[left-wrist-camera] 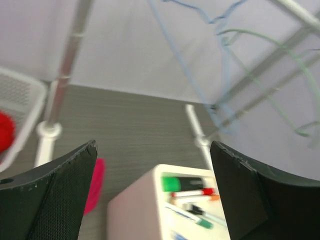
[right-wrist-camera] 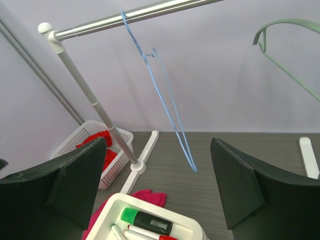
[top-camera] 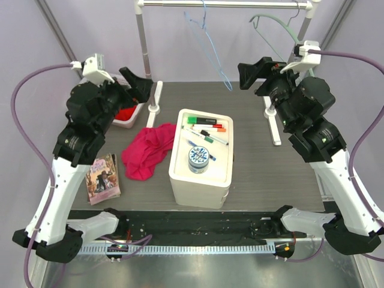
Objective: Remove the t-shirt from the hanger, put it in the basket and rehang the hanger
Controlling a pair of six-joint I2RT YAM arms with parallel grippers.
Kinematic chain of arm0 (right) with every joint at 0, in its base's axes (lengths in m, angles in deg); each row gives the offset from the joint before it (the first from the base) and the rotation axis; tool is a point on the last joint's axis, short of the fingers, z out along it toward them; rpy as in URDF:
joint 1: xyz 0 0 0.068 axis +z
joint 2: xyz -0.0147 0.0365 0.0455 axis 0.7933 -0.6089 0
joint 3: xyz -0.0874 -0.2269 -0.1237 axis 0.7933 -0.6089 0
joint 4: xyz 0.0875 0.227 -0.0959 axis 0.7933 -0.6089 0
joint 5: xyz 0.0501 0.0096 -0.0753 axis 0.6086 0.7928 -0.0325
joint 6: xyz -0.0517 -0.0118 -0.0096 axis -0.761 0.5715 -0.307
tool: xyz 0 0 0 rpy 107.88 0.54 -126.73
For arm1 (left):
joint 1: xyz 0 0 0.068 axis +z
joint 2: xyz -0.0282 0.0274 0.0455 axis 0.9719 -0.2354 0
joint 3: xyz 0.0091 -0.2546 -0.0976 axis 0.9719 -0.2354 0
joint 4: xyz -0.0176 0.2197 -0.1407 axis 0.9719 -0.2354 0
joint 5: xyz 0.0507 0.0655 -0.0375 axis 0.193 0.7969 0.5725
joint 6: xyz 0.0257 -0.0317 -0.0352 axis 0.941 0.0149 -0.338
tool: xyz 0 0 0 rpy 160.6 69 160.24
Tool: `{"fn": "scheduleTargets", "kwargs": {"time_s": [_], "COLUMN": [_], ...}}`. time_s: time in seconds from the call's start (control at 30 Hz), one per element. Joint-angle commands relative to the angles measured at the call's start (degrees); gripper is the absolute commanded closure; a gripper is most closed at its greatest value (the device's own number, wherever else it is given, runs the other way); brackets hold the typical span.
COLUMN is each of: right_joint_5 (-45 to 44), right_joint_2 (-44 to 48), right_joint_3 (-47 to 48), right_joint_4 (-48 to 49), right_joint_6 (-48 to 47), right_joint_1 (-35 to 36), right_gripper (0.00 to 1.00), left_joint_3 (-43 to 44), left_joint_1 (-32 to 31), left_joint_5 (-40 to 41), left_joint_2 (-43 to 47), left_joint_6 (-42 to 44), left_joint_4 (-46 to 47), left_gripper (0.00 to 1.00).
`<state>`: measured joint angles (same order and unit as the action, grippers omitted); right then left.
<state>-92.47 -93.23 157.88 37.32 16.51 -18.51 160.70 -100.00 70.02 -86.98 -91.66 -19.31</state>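
I will move my left gripper down onto the crumpled t-shirt's fold by the book and tilt its open fingers down toward the tabletop, as the cloth lies below.
The magenta t-shirt (top-camera: 149, 151) lies crumpled on the grey table, left of a white box, off any hanger. Its edge shows in the left wrist view (left-wrist-camera: 95, 185) and the right wrist view (right-wrist-camera: 145, 197). A bare blue wire hanger (top-camera: 210, 48) hangs from the rail, also seen as the hanger (left-wrist-camera: 175, 55) and the hanger (right-wrist-camera: 170, 110). My left gripper (top-camera: 139, 86) is raised above the table's back left, open and empty (left-wrist-camera: 152, 150). My right gripper (top-camera: 249, 75) is raised at the back right, open and empty (right-wrist-camera: 157, 145).
A white box (top-camera: 198, 189) with markers and a round jar with a patterned lid (top-camera: 198, 159) stands mid-table. A white basket (top-camera: 129, 117) with red cloth sits at the back left. A book (top-camera: 103, 178) lies at the front left. A green hanger (top-camera: 270, 36) hangs on the rail (top-camera: 228, 4).
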Motion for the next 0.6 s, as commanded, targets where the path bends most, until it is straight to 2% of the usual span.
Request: {"fn": "scheduleTargets", "kwargs": {"time_s": [0.0,0.13,0.3,0.43,0.57], "right_joint_5": [2.0,2.9,2.6,2.5,2.8], "right_joint_2": [-1.0,-1.4,-1.1,-1.0,-1.1], "right_joint_3": [-0.2,-0.2,-1.0,-1.4,-1.3], "right_joint_4": [3.1,3.1,2.8,2.8,2.6], "right_joint_6": [1.8,2.4,2.3,2.2,2.2], "right_joint_1": [0.1,0.1,0.0,0.1,0.1], "right_gripper": [0.1,0.1,0.1,0.1,0.11], "left_joint_3": [-8.6,-14.6,-21.8,-23.7,-26.4], "left_joint_1": [0.1,1.0,4.2,9.5,10.6], "left_joint_5": [17.8,19.6,19.6,8.9,7.6], "left_joint_2": [-2.0,-3.8,-7.9,-13.5,-16.3], "left_joint_6": [3.9,-2.2,-15.9,-24.6,-29.8], "left_joint_4": [-10.4,-12.4,-15.7,-17.4,-13.8], "left_gripper": [0.05,0.01,0.0,0.0,0.0]}}
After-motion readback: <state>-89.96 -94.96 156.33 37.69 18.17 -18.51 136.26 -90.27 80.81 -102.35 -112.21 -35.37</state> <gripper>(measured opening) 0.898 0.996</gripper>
